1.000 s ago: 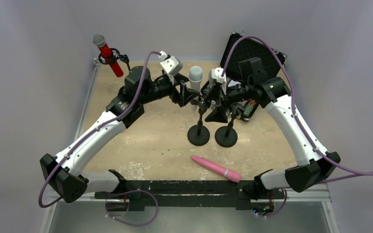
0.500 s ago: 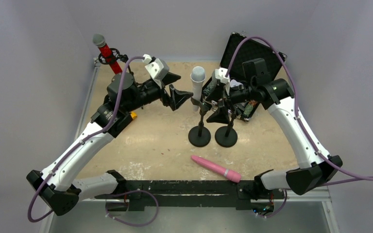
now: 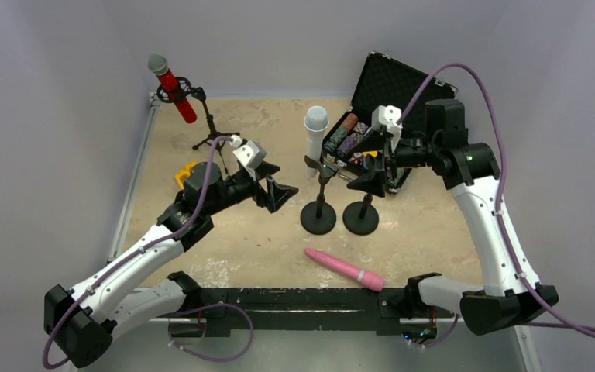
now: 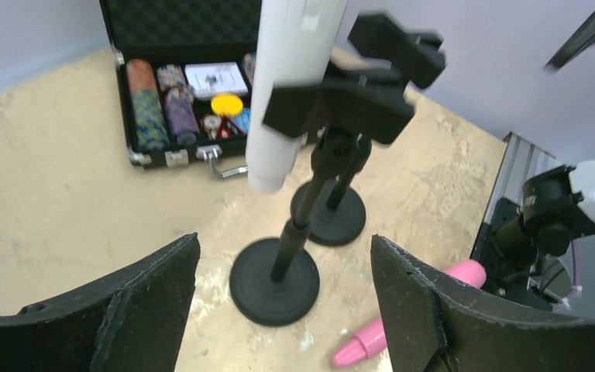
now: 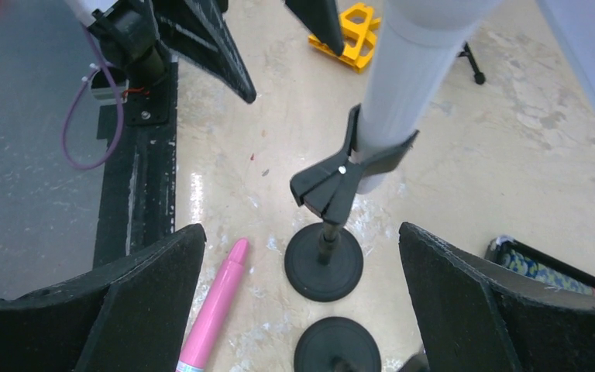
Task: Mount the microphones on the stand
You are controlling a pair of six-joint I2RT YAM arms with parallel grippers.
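Observation:
I should move my left gripper down and to the right in the top view next, because the pole under the white microphone's clip [image 3: 321, 191] [image 4: 308, 201] is bare there and lower than my fingers.
The white microphone [image 3: 314, 139] stands upright, held in the clip of the left round-base stand [image 3: 318, 217]. It also shows in the left wrist view [image 4: 290, 85] and the right wrist view [image 5: 418, 62]. The second round-base stand [image 3: 361, 218] beside it has nothing in it. The glittery red microphone [image 3: 172, 87] sits in a tripod stand [image 3: 209, 128] at the back left. The pink microphone [image 3: 345, 269] lies on the table near the front, seen also in the right wrist view [image 5: 217, 306]. My left gripper [image 3: 285, 186] is open and empty, left of the stands. My right gripper [image 3: 354, 164] is open and empty, right of them.
An open black case [image 3: 391, 85] with poker chips lies at the back right, close behind my right gripper. A yellow object [image 3: 186, 172] lies on the table behind my left arm. The black base rail [image 3: 279, 298] runs along the front edge.
My left gripper has drawn back from the white microphone toward the near left. My right gripper has drawn away from the stand's clip to the right. The white microphone stays in the clip.

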